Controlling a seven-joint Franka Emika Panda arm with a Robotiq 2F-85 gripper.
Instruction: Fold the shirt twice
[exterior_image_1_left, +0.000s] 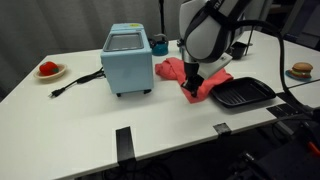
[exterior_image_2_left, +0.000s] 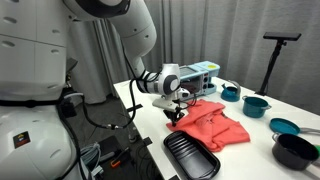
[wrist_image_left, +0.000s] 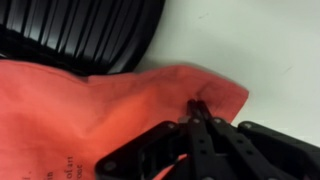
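My gripper's fingers pinch the shirt's near corner, so I should next lift it up and outward across the shirt (exterior_image_1_left: 176, 72) and release it over the shirt's far edge by the teal bowls.
The coral-red shirt (exterior_image_1_left: 176, 72) lies wrinkled on the white table, also seen in an exterior view (exterior_image_2_left: 215, 128) and filling the left of the wrist view (wrist_image_left: 90, 110). My gripper (exterior_image_1_left: 191, 88) (exterior_image_2_left: 174, 114) is down at the shirt's near corner. In the wrist view the fingers (wrist_image_left: 197, 108) are pressed together on the cloth near its corner, with a small pucker of fabric at the tips.
A black ridged tray (exterior_image_1_left: 243, 94) (exterior_image_2_left: 190, 157) (wrist_image_left: 90, 30) lies right beside the shirt. A light-blue box appliance (exterior_image_1_left: 128, 60) stands next to it with a black cable (exterior_image_1_left: 75, 85). A plate with a red thing (exterior_image_1_left: 49, 70) and several teal and black bowls (exterior_image_2_left: 283, 127) sit around.
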